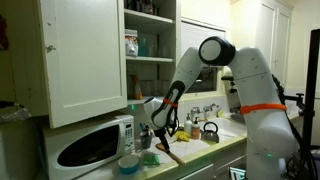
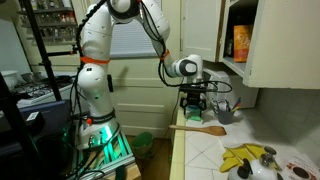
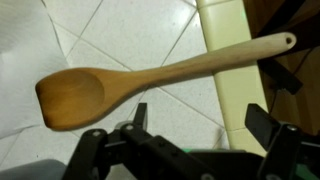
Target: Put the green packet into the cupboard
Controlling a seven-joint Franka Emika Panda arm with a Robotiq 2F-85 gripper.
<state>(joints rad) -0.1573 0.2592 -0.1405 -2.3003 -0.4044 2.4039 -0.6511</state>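
My gripper should next move away from the wooden spoon and down over the green packet, because only the packet's edge shows.
My gripper is open, its two fingers wide apart, with bare tile between them. It hangs just above the counter in both exterior views. A thin green strip shows at the base of the jaws; I cannot tell if it is the green packet. The cupboard is tall and white, with its panelled door swung open and jars on its shelves. It hangs above the microwave and also shows in an exterior view.
A wooden spoon lies on the tiled counter right under the gripper. The white microwave, a blue bowl and a green item are near it. A small kettle and sink taps stand beyond.
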